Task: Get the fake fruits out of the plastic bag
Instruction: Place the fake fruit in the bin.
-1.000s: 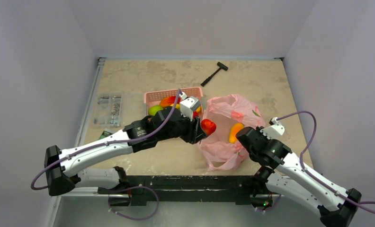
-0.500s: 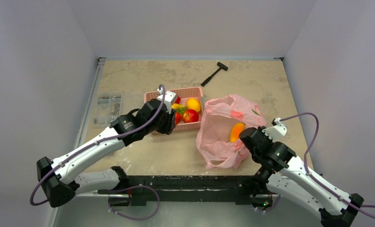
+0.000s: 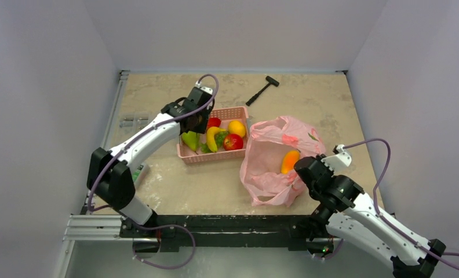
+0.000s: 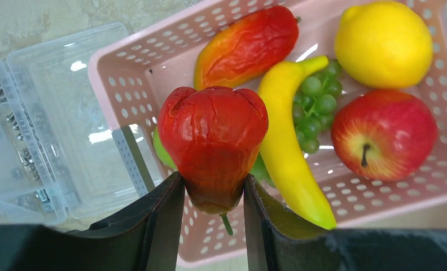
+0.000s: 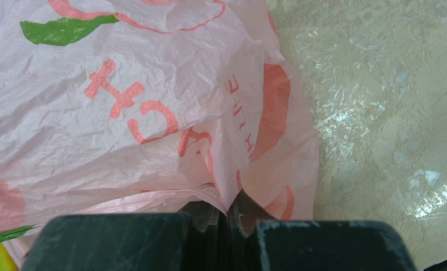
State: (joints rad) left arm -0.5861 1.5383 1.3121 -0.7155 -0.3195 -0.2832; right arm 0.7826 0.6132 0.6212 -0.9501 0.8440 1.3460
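Note:
The gap between banana and green fruit (image 3: pixel 203 138) is below, where other fruits already lie. My left gripper will next lower there and release the wrinkled red fruit.
My left gripper (image 4: pixel 213 195) is shut on a red bell-shaped fake fruit (image 4: pixel 213 141), stem down, held above the left part of the pink slotted basket (image 4: pixel 105 62). In the basket lie a yellow banana (image 4: pixel 286 141), a red apple (image 4: pixel 384 134), a lemon (image 4: pixel 384 42), green grapes (image 4: pixel 317 104) and a red-orange fruit (image 4: pixel 246 45). The pink plastic bag (image 3: pixel 270 156) lies right of the basket with its mouth open, and an orange-yellow oval fruit (image 3: pixel 288 161) is inside. My right gripper (image 5: pixel 228 217) is shut, pinching the plastic bag (image 5: pixel 125 113) at its near right edge.
A black hammer (image 3: pixel 262 90) lies at the back of the table. A clear plastic box (image 4: pixel 46 130) with small metal parts sits just left of the basket. Grey walls close in the table on three sides.
My left arm has swung from the bag's mouth leftward and back to above the basket, carrying the red fruit. The right gripper has stayed on the bag.

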